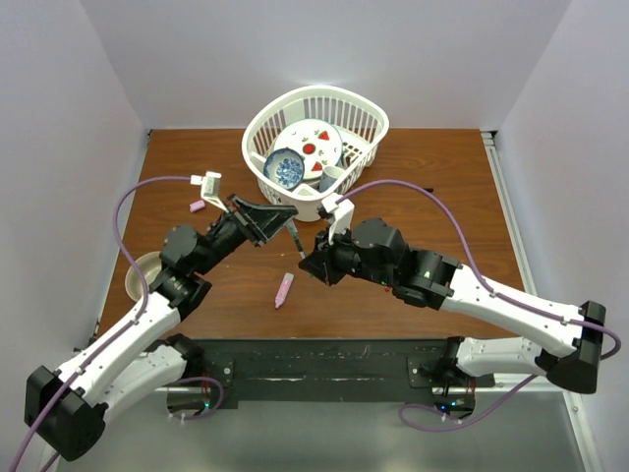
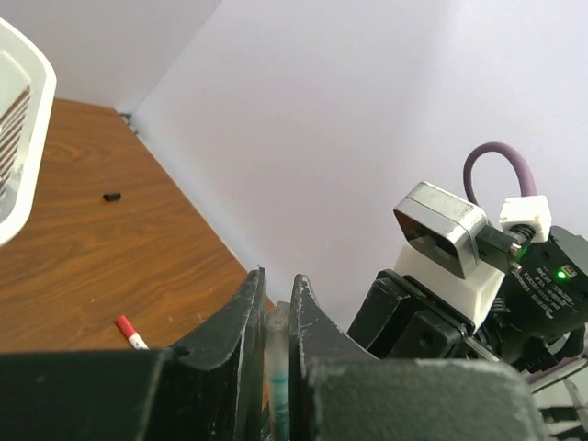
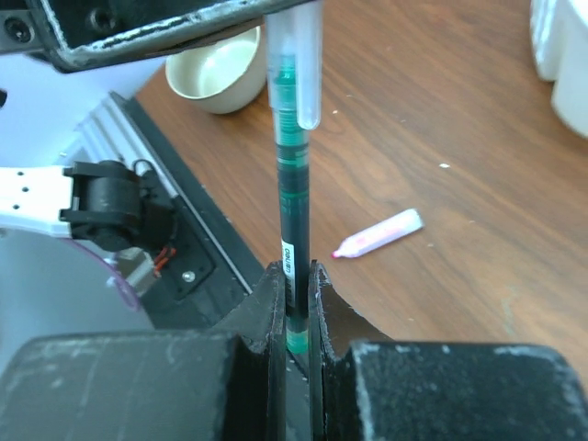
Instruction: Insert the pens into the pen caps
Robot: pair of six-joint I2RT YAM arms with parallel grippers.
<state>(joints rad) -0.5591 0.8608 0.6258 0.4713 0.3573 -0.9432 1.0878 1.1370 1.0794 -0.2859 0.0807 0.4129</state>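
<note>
My right gripper moves down toward the red-tipped pen (image 2: 131, 333) next and frees the green one. This is because bare wood lies below, to the gripper's right in the top view.
A thin dark green pen (image 3: 292, 197) stands upright in my right gripper (image 3: 296, 268), whose jaws are shut on its lower barrel. The pen's tip sits inside a clear pen cap (image 3: 296, 64). My left gripper (image 2: 276, 280) is shut on that cap (image 2: 277, 335) from above. From the top, the two grippers meet mid-table, left (image 1: 280, 218) and right (image 1: 313, 264), with the pen (image 1: 294, 241) between them. A stubby pink marker (image 1: 284, 289) lies on the table just below them. A pale pink cap (image 1: 197, 206) lies far left. A black cap (image 2: 112, 197) and a red-tipped white pen (image 2: 131, 333) lie on the wood.
A white basket (image 1: 364, 118) holding dishes stands at the back centre, close behind the grippers. A cream bowl (image 1: 138, 280) sits at the left beside the left arm. The black base plate (image 1: 324, 369) runs along the near edge.
</note>
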